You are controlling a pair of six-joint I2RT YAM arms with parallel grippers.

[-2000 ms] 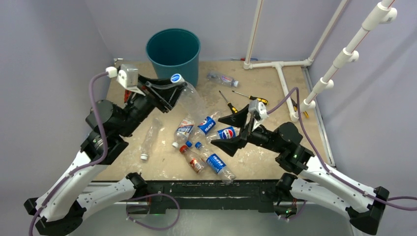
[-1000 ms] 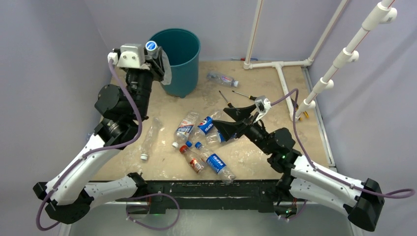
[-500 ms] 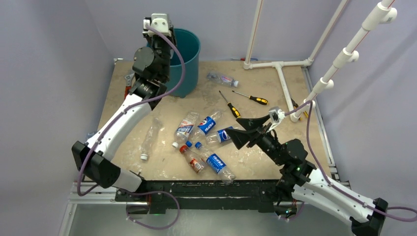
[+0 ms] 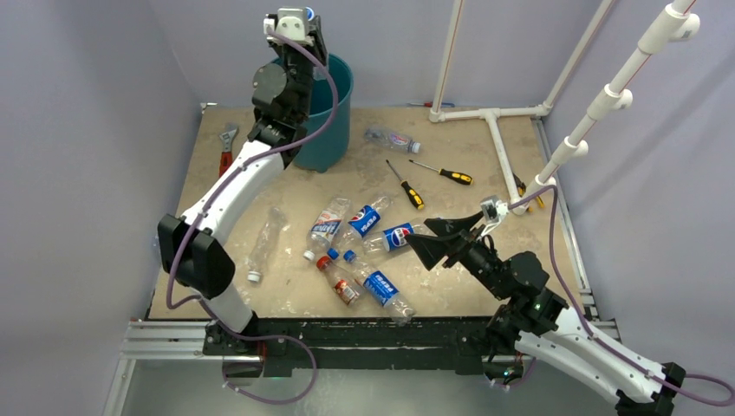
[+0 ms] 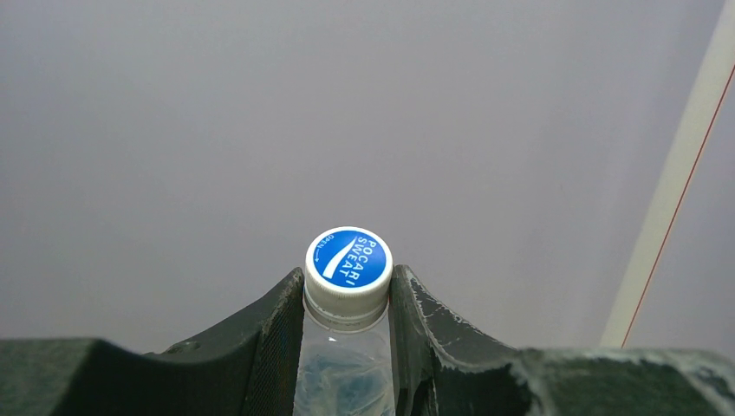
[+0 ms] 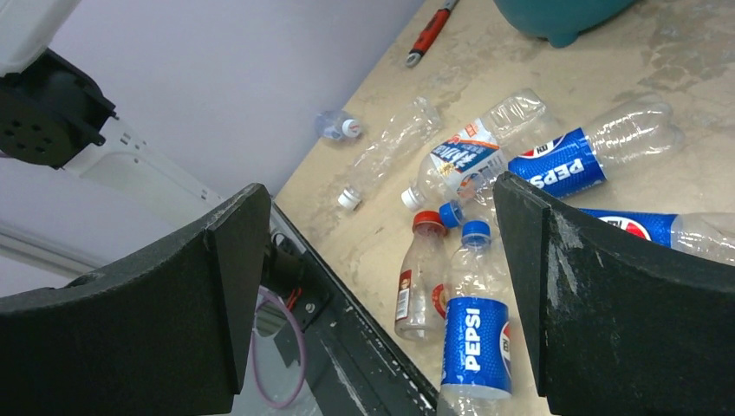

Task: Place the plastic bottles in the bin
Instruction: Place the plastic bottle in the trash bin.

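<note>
My left gripper holds the clear bottle beside the teal bin's rim. I should lower the bottle next and move it toward the middle of the opening (image 4: 315, 88).
My left gripper (image 4: 314, 30) is shut on the neck of a clear bottle (image 5: 345, 364) with a blue-and-white cap (image 4: 309, 15). It holds the bottle high over the near-left rim of the teal bin (image 4: 336, 130). My right gripper (image 4: 431, 239) is open and empty, hovering just right of a Pepsi bottle (image 4: 399, 236). Several more bottles lie mid-table: Pepsi ones (image 4: 366, 218) (image 4: 380, 286), a red-labelled one (image 4: 340, 282), a white-labelled one (image 4: 327, 227) and clear ones (image 4: 264, 243) (image 4: 392, 139). In the right wrist view the open gripper (image 6: 381, 199) frames a Pepsi bottle (image 6: 475, 342) and the red-capped bottle (image 6: 419, 282).
Two yellow-and-black screwdrivers (image 4: 404, 184) (image 4: 446, 173) lie right of the bin. A red-handled wrench (image 4: 227, 147) lies at the far left. A white pipe frame (image 4: 498, 130) stands at the back right, with grey walls around the table.
My left arm swung the clear bottle from over the middle of the table to over the bin. My right arm drew back to the right, still open.
</note>
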